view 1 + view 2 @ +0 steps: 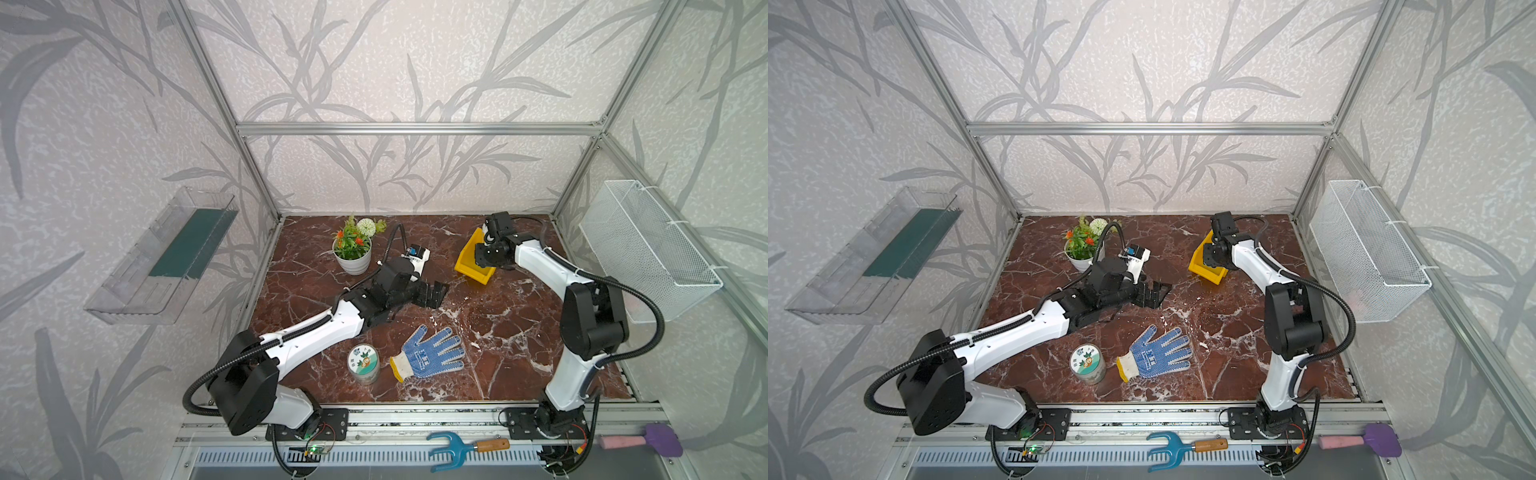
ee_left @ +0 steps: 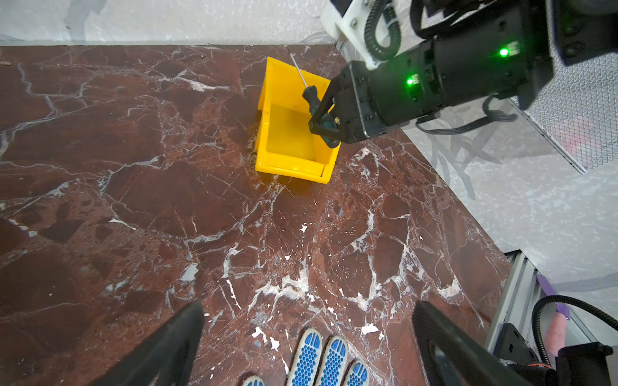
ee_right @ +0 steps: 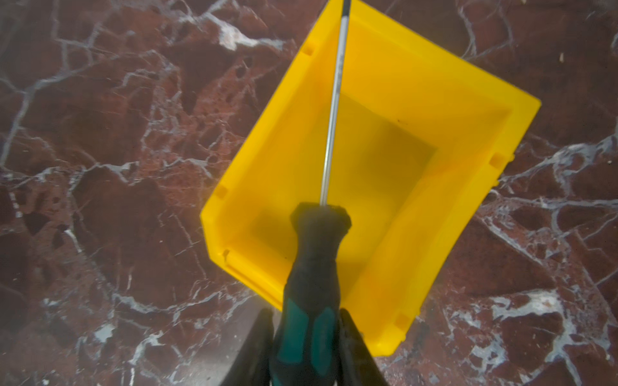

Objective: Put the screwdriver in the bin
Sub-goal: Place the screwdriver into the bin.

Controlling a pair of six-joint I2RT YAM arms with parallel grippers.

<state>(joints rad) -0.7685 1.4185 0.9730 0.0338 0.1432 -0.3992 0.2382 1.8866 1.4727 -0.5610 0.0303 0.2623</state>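
Note:
My right gripper is above the bin's bottom, so next it should lower the screwdriver into the open yellow bin (image 1: pixel 465 257) and let go of the screwdriver's handle there.
My right gripper (image 3: pixel 305 312) is shut on the screwdriver (image 3: pixel 312 267), gripping the dark green and black handle. The thin metal shaft (image 3: pixel 334 110) points out over the open top of the yellow bin (image 3: pixel 434 100), and the handle hangs above the bin's lower front lip. The left wrist view shows the screwdriver (image 2: pixel 309 97) held slanted above the bin (image 2: pixel 287 147) by the right gripper (image 2: pixel 326 123). In both top views the right wrist hides the tool over the bin (image 1: pixel 465 257) (image 1: pixel 1200 257). My left gripper (image 1: pixel 436 293) (image 2: pixel 307 310) is open and empty mid-table.
A blue-dotted glove (image 1: pixel 430 353) and a round tin (image 1: pixel 363 361) lie near the front. A potted plant (image 1: pixel 353 249) stands at the back left. A wire basket (image 1: pixel 648 249) hangs on the right wall and a clear tray (image 1: pixel 166 257) on the left wall. A blue rake (image 1: pixel 457 449) lies on the front rail.

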